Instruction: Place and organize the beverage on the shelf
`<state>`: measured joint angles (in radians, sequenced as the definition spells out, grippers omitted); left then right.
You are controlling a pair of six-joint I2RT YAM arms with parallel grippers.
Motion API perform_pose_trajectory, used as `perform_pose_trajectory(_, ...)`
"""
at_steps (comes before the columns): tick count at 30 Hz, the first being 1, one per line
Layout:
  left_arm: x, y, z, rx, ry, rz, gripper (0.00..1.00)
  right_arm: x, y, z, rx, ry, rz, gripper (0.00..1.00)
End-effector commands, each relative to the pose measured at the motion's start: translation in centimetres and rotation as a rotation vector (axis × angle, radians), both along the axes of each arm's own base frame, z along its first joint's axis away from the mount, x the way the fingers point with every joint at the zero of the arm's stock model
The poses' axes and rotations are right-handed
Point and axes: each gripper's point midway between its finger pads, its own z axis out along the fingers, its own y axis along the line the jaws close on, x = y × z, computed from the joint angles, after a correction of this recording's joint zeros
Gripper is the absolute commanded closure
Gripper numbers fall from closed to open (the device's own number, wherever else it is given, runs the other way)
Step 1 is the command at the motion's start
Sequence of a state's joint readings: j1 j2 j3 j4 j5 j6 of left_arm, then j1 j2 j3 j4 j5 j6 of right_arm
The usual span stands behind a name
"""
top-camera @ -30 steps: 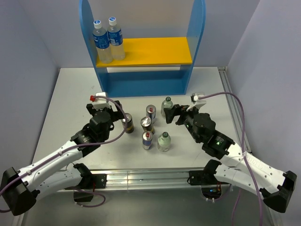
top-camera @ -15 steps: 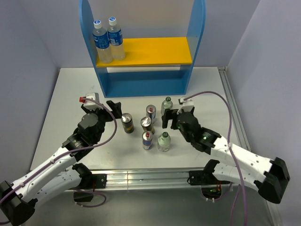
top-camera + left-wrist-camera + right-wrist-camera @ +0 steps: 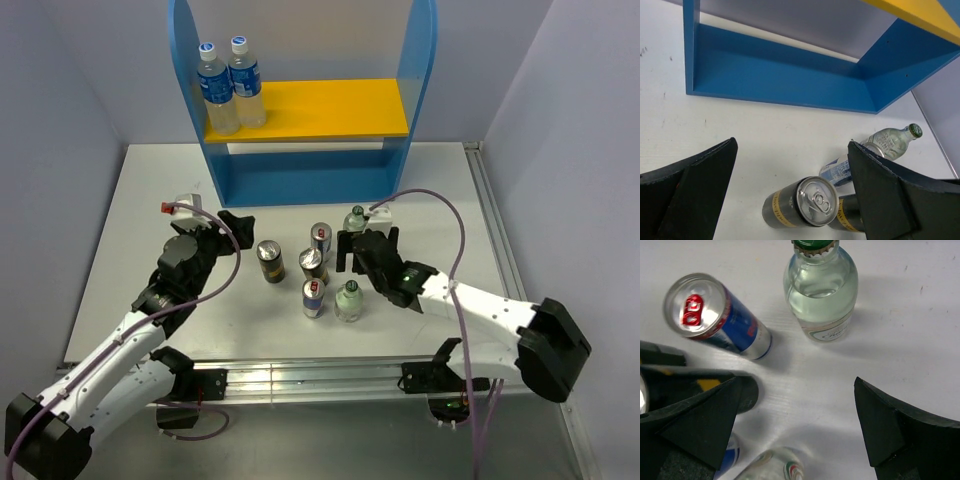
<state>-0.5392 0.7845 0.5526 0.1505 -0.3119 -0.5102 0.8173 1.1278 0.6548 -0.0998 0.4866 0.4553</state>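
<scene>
The body of the far glass bottle [image 3: 822, 296] is lower down and farther from my base. My right gripper needs to move down and away from my base around it next.
The shelf [image 3: 300, 178] stands at the back, with blue side panels and a yellow board [image 3: 320, 108]. Its blue base [image 3: 780, 75] spans the upper part of the left wrist view. On the table stand two dark silver-topped cans [image 3: 269, 260] [image 3: 313, 265], two silver-blue cans [image 3: 320, 238] [image 3: 313, 297] and two green-capped glass bottles [image 3: 355, 222] [image 3: 347, 300]. My left gripper [image 3: 232, 225] is open and empty, left of the near dark can [image 3: 800, 202]. My right gripper [image 3: 365, 245] is open and empty, above the gap between the far bottle [image 3: 821, 290] and the near bottle [image 3: 770, 465].
Two blue-labelled water bottles [image 3: 228, 85] stand at the left end of the yellow board. A metal rail [image 3: 330, 375] runs along the table's near edge. Grey walls close in the left, right and back.
My left gripper has drawn back to the left, away from the dark can, which stays put. My right gripper has moved left and now hangs over the gap between the two glass bottles.
</scene>
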Motion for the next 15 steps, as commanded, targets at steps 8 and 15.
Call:
perform_pose_trajectory(8,0.2,-1.0,1.1,-0.060,-0.041,-0.076,0.01,5.8,-0.2,-0.6,0.036,-0.072,-0.207,0.00)
perform_pose_trajectory(15,0.4,-1.0,0.8,-0.060,-0.030,-0.073,0.01,7.8,0.0,-1.9,0.033,-0.117,-0.272,0.00)
